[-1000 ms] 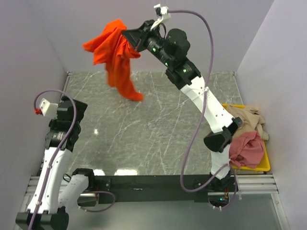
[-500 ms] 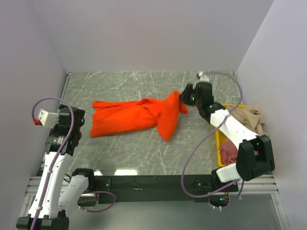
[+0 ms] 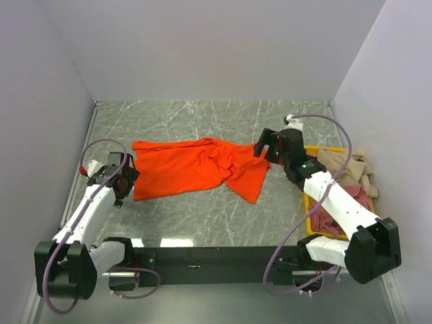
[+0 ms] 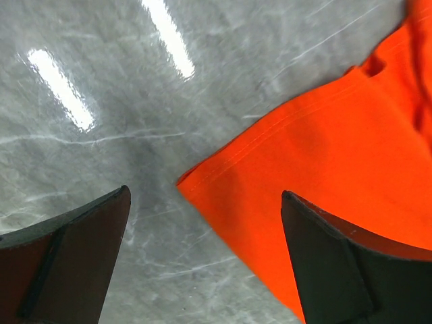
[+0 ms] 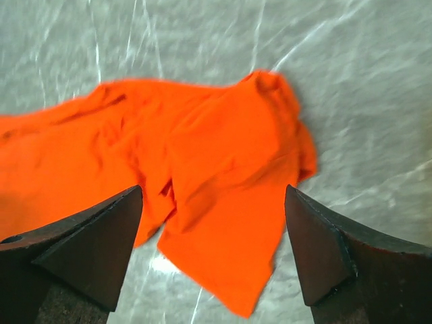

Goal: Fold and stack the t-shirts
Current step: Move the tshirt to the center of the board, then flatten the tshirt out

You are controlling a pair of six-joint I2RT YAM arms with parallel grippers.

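Observation:
The t-shirt's near hem corner is flat and uncovered. My left gripper should next go down, open, and to the right in the top view onto that corner.
The orange-red t-shirt [image 3: 192, 169] lies crumpled across the middle of the table, with one flap reaching toward the front [image 3: 250, 182]. My right gripper [image 3: 260, 150] hovers open just above the shirt's right end; in the right wrist view the t-shirt [image 5: 202, 155] shows below the right gripper [image 5: 212, 189], and nothing is between its fingers. My left gripper [image 3: 129, 179] stands open at the shirt's left edge; in the left wrist view a hem corner of the t-shirt [image 4: 337, 155] lies under the left gripper [image 4: 204, 192]. A pink t-shirt [image 3: 335, 217] and a beige t-shirt [image 3: 345, 169] lie bunched in the bin.
A yellow bin [image 3: 309, 206] stands at the table's right edge, beside the right arm. Pale walls close the table in at the back and on both sides. Bare marble shows in front of and behind the orange shirt.
The right gripper swung the orange-red shirt down from high at the back, laid it across the table and opened, letting it go. The left arm came down at the shirt's left edge.

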